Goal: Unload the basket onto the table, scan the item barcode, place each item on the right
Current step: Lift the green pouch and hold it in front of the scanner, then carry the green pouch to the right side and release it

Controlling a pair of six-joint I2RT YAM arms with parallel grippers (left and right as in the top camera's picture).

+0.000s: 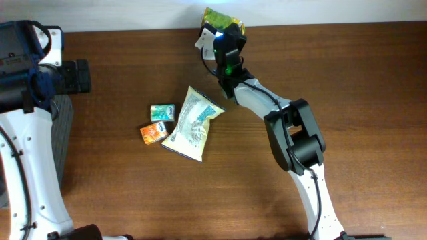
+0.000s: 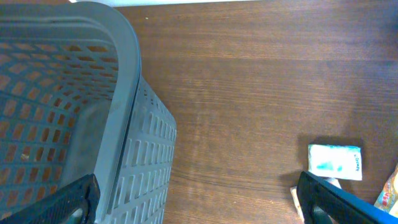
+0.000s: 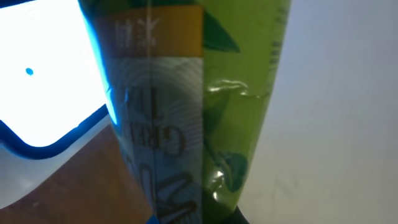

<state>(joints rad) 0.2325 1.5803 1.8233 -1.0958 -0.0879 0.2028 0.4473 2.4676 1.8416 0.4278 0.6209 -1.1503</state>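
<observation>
Next, the right gripper moves to the right in the overhead view, back and down to release the packet (image 1: pixel 224 16), as bare tabletop lies below it on that side.
My right gripper (image 1: pixel 222 32) reaches to the table's far edge and is shut on a green tea packet (image 1: pixel 224 16). In the right wrist view the packet (image 3: pixel 186 106) fills the middle, its grey printed panel and yellow band facing the camera. A bright white device with a blue rim (image 3: pixel 43 87) lies just to its left; it also shows in the overhead view as a white device (image 1: pixel 201 40) beside the gripper. No barcode is readable. My left gripper (image 1: pixel 79 75) hangs open at the far left, its fingers (image 2: pixel 68 205) spread wide with nothing between them.
A grey perforated basket (image 2: pixel 124 118) stands under the left gripper at the table's left edge (image 1: pixel 61 113). Mid-table lie a white-green snack bag (image 1: pixel 190 123), a small teal pack (image 1: pixel 162 112) (image 2: pixel 334 162) and an orange pack (image 1: pixel 153 133).
</observation>
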